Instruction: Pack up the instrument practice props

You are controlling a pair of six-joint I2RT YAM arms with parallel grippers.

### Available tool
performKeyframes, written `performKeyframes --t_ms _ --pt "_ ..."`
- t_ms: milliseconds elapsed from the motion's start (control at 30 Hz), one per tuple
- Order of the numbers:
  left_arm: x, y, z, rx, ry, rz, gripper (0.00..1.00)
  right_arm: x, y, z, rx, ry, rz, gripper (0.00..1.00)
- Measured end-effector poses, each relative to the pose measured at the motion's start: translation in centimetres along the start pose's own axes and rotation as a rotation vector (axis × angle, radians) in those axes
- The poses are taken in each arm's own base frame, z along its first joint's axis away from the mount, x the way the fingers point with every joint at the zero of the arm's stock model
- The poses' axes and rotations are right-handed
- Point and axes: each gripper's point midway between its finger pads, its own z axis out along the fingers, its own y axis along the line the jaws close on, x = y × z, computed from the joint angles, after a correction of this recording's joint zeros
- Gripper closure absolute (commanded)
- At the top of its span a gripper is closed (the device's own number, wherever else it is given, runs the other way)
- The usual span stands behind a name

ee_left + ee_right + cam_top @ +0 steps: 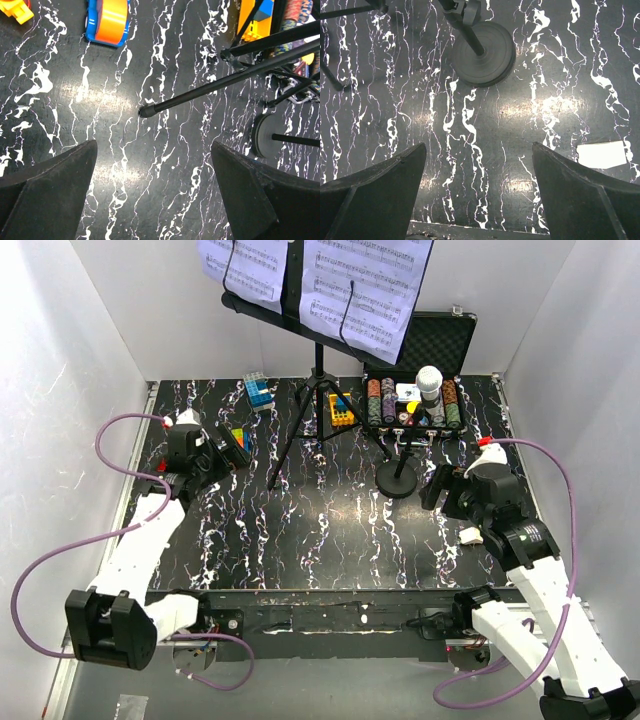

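The microphone's upright pole (408, 438) (451, 7) is thinner than the microphone's base, so my right gripper should next swing outward and to the left in the top view, tilting level onto the pole.
The black tripod music stand (316, 370) stands at the back centre, its legs spread on the marbled table. White sheet-music pages (365, 290) lie on its desk, a second page (240, 268) to the left. The microphone, grey head (429, 385) up, stands on its round black base (398, 481). My left gripper (226, 447) is open and empty, left of the tripod; one tripod leg's foot (145, 111) lies just ahead of it (154, 145). My right gripper (438, 487) is open and empty, right of the microphone base (484, 54), which is ahead of it (479, 145).
An open black case of poker chips (415, 405) sits behind the microphone. Colourful toy blocks lie near the tripod: blue (260, 390), yellow (342, 410), and an orange-blue one (107, 20). A white paper scrap (601, 154) lies by my right gripper. White walls enclose the table.
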Motion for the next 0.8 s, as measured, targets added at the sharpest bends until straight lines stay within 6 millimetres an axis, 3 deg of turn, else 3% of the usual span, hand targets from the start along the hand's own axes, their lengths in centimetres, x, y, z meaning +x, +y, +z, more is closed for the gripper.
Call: performKeyframes --t_ms 233,400,633,800 --pt "-0.5 -0.9 -1.8 0.065 -0.042 0.044 0.02 -0.1 -0.1 0.4 0.008 -0.018 0.025 0.15" --pt "-0.2 -1.7 -3.0 0.135 -0.057 0.076 0.02 -0.5 0.2 0.8 -0.021 -0.067 0.023 0.12" --pt "0.5 -2.1 -3.2 0.18 -0.044 0.095 0.02 -4.4 1.5 1.0 -0.108 -0.308 -0.044 0.23" --pt "0.6 -2.1 -3.3 0.187 -0.044 0.106 0.02 -5.8 2.4 3.2 -0.118 -0.362 -0.146 0.3"
